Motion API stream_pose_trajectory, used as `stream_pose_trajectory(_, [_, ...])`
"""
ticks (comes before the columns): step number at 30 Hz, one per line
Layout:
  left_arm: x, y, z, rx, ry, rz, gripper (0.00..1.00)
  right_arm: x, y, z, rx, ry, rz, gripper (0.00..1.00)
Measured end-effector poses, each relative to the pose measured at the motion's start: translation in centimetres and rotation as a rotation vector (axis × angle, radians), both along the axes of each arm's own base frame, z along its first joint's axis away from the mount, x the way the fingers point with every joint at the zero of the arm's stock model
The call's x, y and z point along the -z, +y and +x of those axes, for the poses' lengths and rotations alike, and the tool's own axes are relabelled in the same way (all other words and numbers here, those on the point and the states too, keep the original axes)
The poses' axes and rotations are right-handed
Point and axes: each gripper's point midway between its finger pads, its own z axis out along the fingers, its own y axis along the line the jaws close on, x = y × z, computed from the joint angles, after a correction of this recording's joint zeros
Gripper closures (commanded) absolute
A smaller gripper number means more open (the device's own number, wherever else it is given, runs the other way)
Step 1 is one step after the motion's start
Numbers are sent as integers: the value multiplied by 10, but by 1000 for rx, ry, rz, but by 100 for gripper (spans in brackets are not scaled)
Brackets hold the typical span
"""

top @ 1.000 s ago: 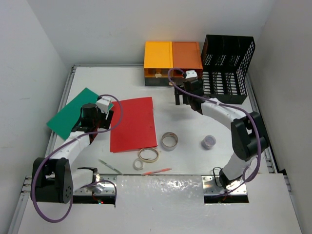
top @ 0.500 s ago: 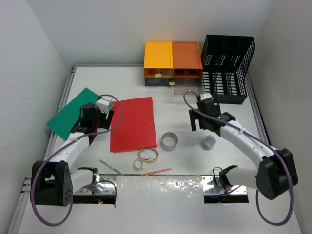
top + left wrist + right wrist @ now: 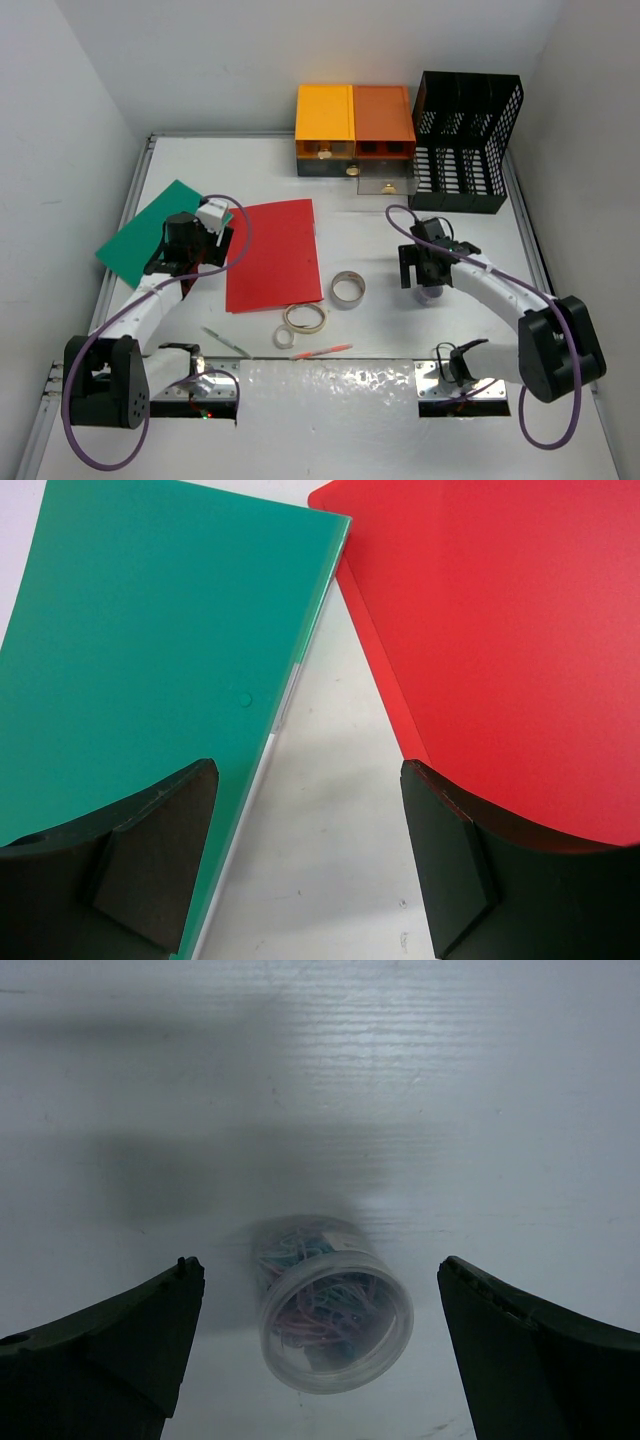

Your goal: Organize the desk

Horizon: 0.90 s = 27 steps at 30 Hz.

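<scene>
The right gripper lowers slightly over the small clear jar next and closes its fingers around the jar's rim [image 3: 430, 292] [image 3: 337, 1322], as the jar already stands between them.
The white desk [image 3: 350, 215] holds a green folder [image 3: 150, 230] at the left and a red folder [image 3: 272, 253] beside it. My left gripper [image 3: 185, 258] is open above the gap between the two, green folder [image 3: 150, 650] on its left and red folder [image 3: 500, 630] on its right. My right gripper [image 3: 428, 278] is open, low over a small clear jar of coloured paper clips [image 3: 330, 1305] that stands between its fingers without touching them. The jar [image 3: 430, 293] is mostly hidden under the gripper in the top view.
An orange-and-yellow drawer unit [image 3: 354, 128] with an open clear drawer [image 3: 385, 183] and a black mesh file rack [image 3: 467, 140] stand at the back. Three tape rolls [image 3: 348, 288] [image 3: 304, 319], a red pen [image 3: 322, 351] and a green pen [image 3: 226, 342] lie near the front.
My right arm has swung from the drawer unit at the back down toward the front, and now hovers over the paper-clip jar. The left arm has barely moved.
</scene>
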Motion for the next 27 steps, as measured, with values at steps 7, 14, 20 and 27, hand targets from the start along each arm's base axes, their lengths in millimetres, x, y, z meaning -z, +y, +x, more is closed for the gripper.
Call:
stream_pose_trajectory(7, [0,0,0,2,1,2,28,9,3,-9,-5,36,22,14])
stream_pose_trajectory(14, [0,0,0,2,1,2,28,19,2,-21,-12,66,26,37])
stream_pose_trajectory(20, [1,0,-1,2,4,2,28,17,3,-20,-13,51,42,84])
stream_pose_trajectory(27, [1,0,-1,2,5,2,28,-18,18,2,-84,-8,80,91])
